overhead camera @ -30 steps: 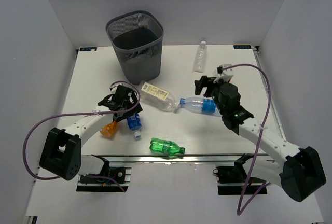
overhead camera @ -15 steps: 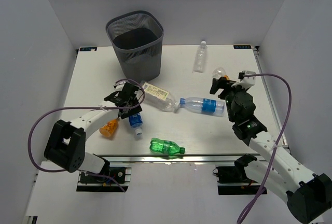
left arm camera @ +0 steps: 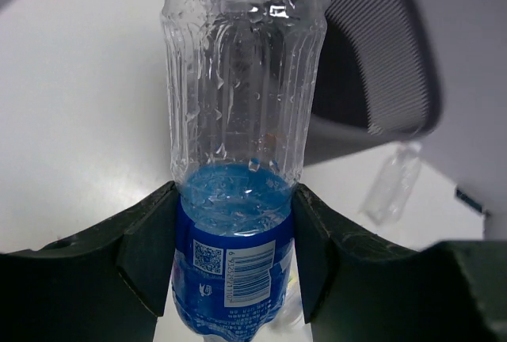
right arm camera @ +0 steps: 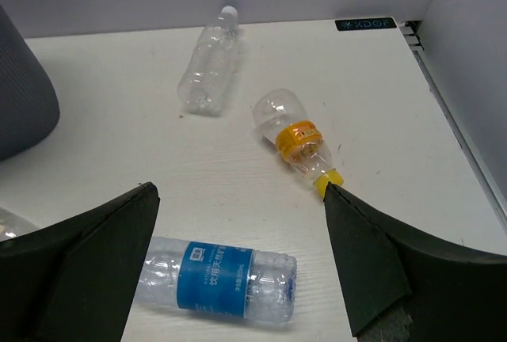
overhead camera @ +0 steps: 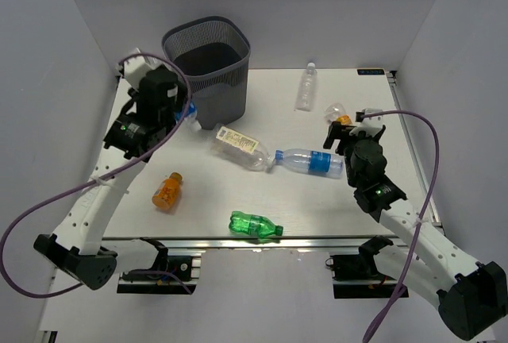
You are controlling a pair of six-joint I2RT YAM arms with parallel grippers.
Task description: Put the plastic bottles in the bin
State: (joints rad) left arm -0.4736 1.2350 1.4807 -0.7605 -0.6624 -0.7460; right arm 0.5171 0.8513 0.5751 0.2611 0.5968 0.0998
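Observation:
I will swing my left gripper outward and over the bin's opening (overhead camera: 209, 48) (left arm camera: 348, 69) next and release the clear bottle there, because it is still beside the bin.
My left gripper (overhead camera: 175, 117) is raised beside the bin (overhead camera: 208, 65), shut on a clear bottle with a blue label (left arm camera: 232, 223); that bottle's cap end (overhead camera: 187, 112) points toward the bin's mesh wall (left arm camera: 380, 65). My right gripper (overhead camera: 349, 130) hangs open over the table, its jaws wide apart (right arm camera: 238, 199) with nothing between them. Below it lie a second blue-label bottle (right arm camera: 214, 279) (overhead camera: 309, 161) and a clear bottle with a yellow band and cap (right arm camera: 293, 138) (overhead camera: 336, 111). On the table also lie a cream-label bottle (overhead camera: 238, 144), a small clear bottle (overhead camera: 305, 87), a stubby orange bottle (overhead camera: 167, 190) and a green bottle (overhead camera: 255, 225).
White walls close in the table (overhead camera: 143, 160) on the left, right and back. A metal rail (overhead camera: 262, 240) runs along the near edge between the two arm bases. Purple cables loop off both arms.
My left gripper closed on the blue-label bottle next to the orange one, then lifted it up and back to the bin's left side. The right arm swung right and then held still.

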